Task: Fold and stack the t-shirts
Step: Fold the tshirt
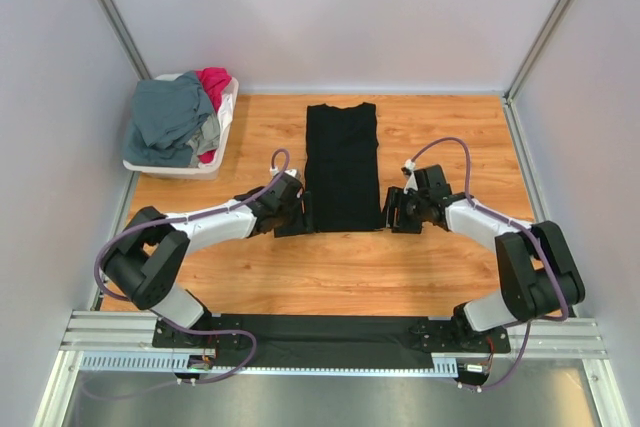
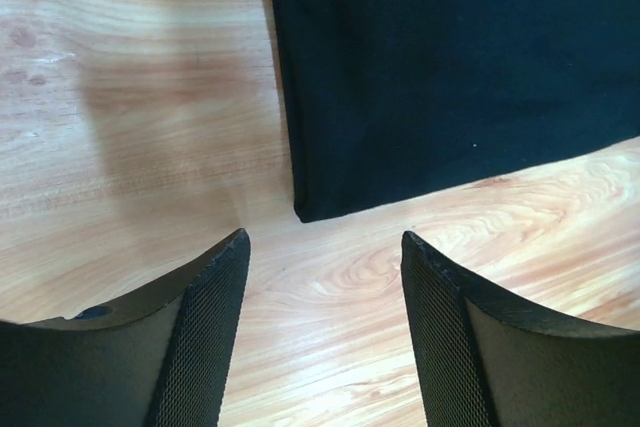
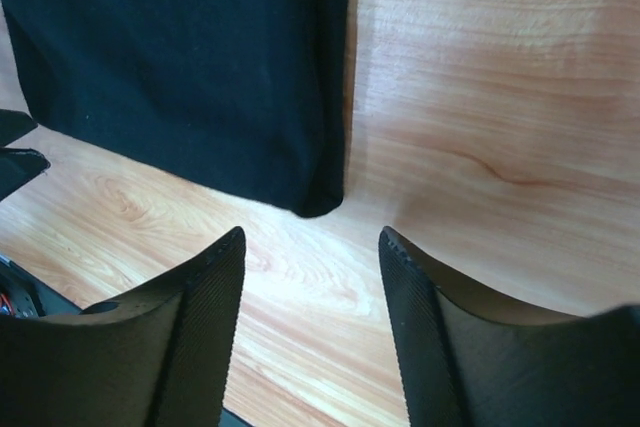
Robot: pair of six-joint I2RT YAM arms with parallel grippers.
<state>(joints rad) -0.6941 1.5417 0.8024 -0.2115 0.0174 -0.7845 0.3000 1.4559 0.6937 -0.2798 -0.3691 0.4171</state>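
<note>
The black t-shirt ends beyond my left gripper's fingers. My left gripper needs to lower next, then move forward onto the black t-shirt's near corner (image 1: 309,228) (image 2: 308,209).
A black t-shirt (image 1: 341,165) lies flat on the wooden table (image 1: 330,282), folded lengthwise into a narrow strip. My left gripper (image 1: 297,219) sits just off the strip's near left corner, open, with only bare wood between its fingers (image 2: 205,327); the black t-shirt (image 2: 450,67) ends a little beyond the fingertips. Open as well, my right gripper (image 1: 392,212) stands by the near right corner, and the black t-shirt (image 3: 180,67) lies just past its empty fingers (image 3: 195,337). A slate grey-blue t-shirt (image 1: 172,119) and a magenta-red t-shirt (image 1: 214,82) are heaped in the basket.
The white plastic basket (image 1: 170,168) stands at the back left corner of the table. Grey walls close the table in on the left, right and back. The arm bases sit on a black strip (image 1: 320,332) at the near edge.
</note>
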